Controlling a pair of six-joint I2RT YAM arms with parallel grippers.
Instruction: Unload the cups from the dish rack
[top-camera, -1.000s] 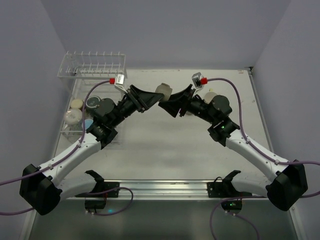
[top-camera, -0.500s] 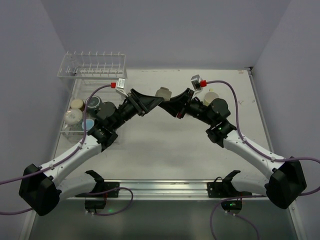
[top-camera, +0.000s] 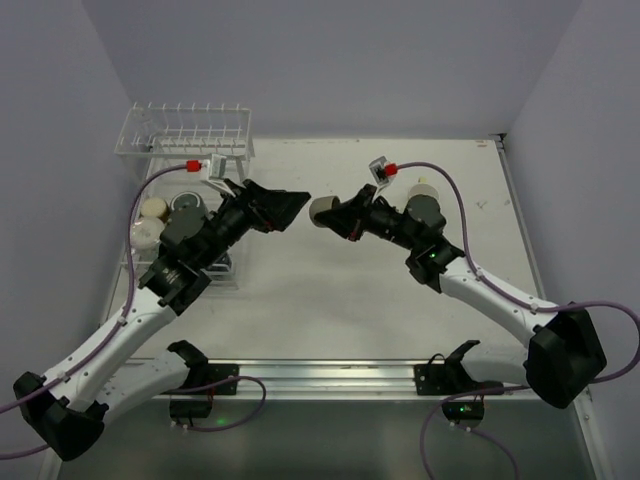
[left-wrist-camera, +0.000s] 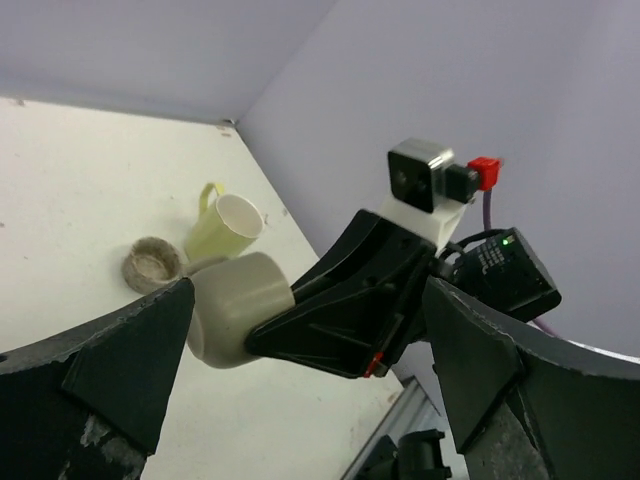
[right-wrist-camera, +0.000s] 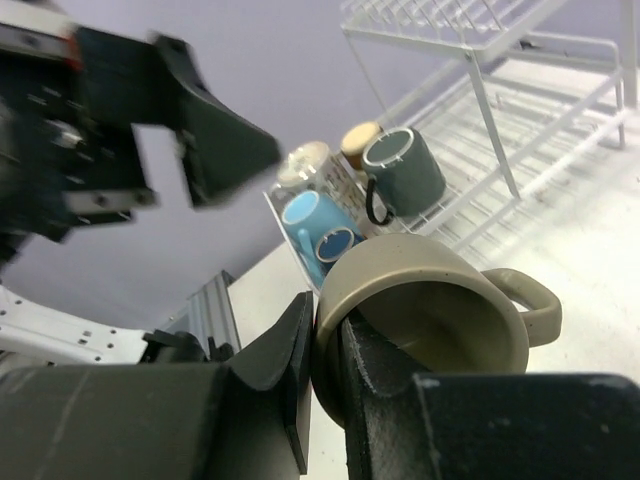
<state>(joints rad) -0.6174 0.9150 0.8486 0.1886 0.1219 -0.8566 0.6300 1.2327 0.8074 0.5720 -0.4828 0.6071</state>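
Note:
My right gripper tilts down next, bringing the sideways tan mug upright, and lowers it onto bare tabletop, since that clear spot lies below the gripper.
A tan mug (top-camera: 322, 211) hangs above the middle of the table, its mouth toward the right arm. My right gripper (top-camera: 338, 215) is shut on its rim, one finger inside the mug (right-wrist-camera: 430, 310) and one outside. My left gripper (top-camera: 295, 205) stands open a little to the left of the mug, touching nothing. In the left wrist view the tan mug (left-wrist-camera: 235, 305) shows between the wide left fingers, with only the right gripper's fingers on it. The dish rack (top-camera: 185, 130) stands at the far left, and several cups lie on its lower tray (right-wrist-camera: 500, 200).
On the rack's tray lie a dark grey mug (right-wrist-camera: 405, 175), a light blue cup, a dark blue cup (right-wrist-camera: 310, 225), a clear glass (right-wrist-camera: 310, 165) and a tan cup (right-wrist-camera: 360, 140). A pale yellow-green mug (left-wrist-camera: 225, 230) and a small tan cup (left-wrist-camera: 152, 265) stand on the table behind the right arm.
The tan mug has passed from my left gripper to my right one. The left opened and drew back to the left; the right closed on the rim.

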